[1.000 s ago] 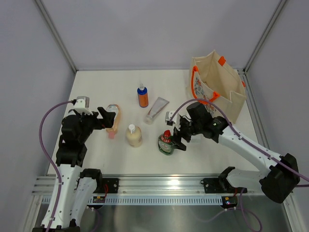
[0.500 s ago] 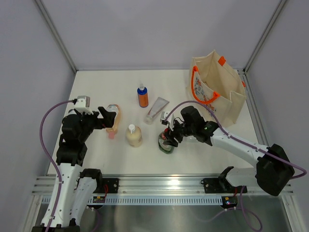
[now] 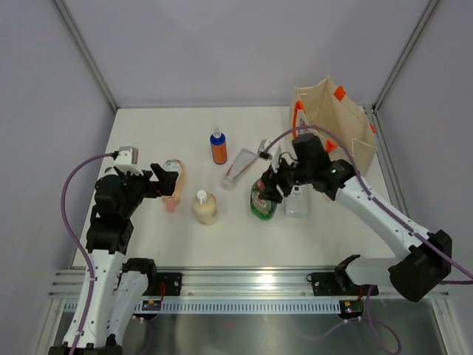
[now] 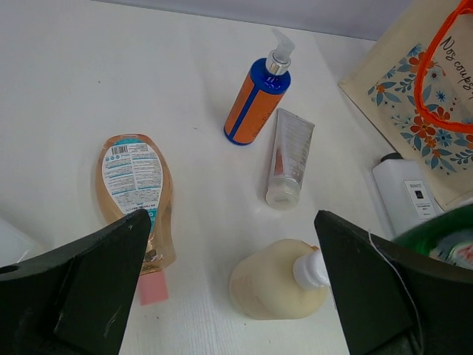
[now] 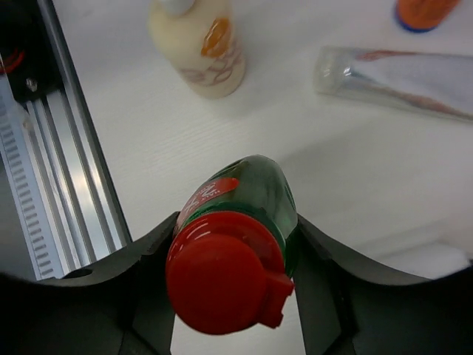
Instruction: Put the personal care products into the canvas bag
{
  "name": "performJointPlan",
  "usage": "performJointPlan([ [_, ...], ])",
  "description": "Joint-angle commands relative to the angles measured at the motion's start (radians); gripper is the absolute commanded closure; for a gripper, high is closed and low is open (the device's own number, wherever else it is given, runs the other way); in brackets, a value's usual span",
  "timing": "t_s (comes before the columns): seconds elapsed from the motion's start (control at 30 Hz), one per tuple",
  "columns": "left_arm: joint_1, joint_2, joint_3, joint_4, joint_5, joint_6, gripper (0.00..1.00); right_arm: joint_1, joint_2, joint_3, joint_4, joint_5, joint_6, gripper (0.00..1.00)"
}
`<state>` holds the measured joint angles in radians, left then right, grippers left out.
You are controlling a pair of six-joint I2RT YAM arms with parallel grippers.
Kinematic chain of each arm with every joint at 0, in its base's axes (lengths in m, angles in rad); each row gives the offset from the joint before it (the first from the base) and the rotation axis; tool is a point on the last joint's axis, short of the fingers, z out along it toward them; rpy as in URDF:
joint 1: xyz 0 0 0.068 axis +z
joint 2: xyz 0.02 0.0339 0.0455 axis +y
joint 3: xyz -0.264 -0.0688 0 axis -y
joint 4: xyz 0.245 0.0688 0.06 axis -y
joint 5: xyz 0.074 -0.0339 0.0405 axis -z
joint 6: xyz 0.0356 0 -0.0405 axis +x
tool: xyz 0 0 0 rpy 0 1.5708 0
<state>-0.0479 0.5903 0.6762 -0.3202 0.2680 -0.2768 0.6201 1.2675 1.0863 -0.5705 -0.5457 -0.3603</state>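
Observation:
The right gripper carries the green bottle up, away from my base to the canvas bag (image 3: 334,132) next, then down through the bag's opening.
My right gripper (image 3: 272,188) is shut on the green red-capped bottle (image 3: 262,200) and holds it lifted off the table; in the right wrist view the bottle (image 5: 244,214) sits between both fingers. The flat white bottle (image 3: 296,200) lies just right of it. The canvas bag (image 3: 334,132) stands at the back right. The orange bottle with blue cap (image 3: 218,147), silver tube (image 3: 240,167), cream bottle (image 3: 205,208) and peach tube (image 3: 174,184) lie mid-table. My left gripper (image 3: 164,181) is open over the peach tube (image 4: 135,194).
An aluminium rail (image 3: 244,285) runs along the near table edge. Frame posts and grey walls enclose the table on the left, back and right. The bag's side (image 4: 421,111) fills the upper right of the left wrist view.
My right gripper closed on the green bottle and lifted it up and slightly back toward the bag, uncovering the flat white bottle. The left arm has not moved.

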Motion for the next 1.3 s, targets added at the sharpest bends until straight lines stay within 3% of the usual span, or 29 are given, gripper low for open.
performJointPlan([
  [0.0, -0.004, -0.009, -0.006, 0.052, 0.037, 0.014, 0.01, -0.198, -0.056, 0.254, 0.022, -0.107, 0.060, 1.00],
  [0.2, -0.007, -0.012, -0.004, 0.050, 0.046, 0.014, 0.01, -0.459, -0.017, 0.528, 0.026, -0.099, 0.103, 1.00],
  [0.4, -0.009, -0.018, -0.004, 0.053, 0.053, 0.013, 0.01, -0.735, 0.099, 0.714, 0.087, -0.094, 0.172, 1.00],
  [0.5, -0.009, -0.018, -0.004, 0.053, 0.059, 0.011, 0.01, -0.798, 0.164, 0.739, 0.089, -0.080, 0.135, 1.00],
  [0.83, -0.009, -0.015, -0.001, 0.052, 0.077, 0.011, 0.01, -0.809, 0.355, 0.667, 0.081, 0.018, -0.055, 1.00],
  [1.13, -0.010, -0.006, -0.003, 0.067, 0.132, 0.007, 0.01, -0.809, 0.391, 0.531, 0.069, 0.107, -0.196, 1.00],
  [1.23, -0.010, -0.001, -0.006, 0.076, 0.160, 0.002, 0.01, -0.809, 0.400, 0.491, 0.075, 0.116, -0.212, 0.93],
  [1.27, -0.010, 0.002, -0.006, 0.078, 0.165, -0.007, 0.01, -0.809, 0.405, 0.485, 0.067, 0.115, -0.213, 0.83],
])
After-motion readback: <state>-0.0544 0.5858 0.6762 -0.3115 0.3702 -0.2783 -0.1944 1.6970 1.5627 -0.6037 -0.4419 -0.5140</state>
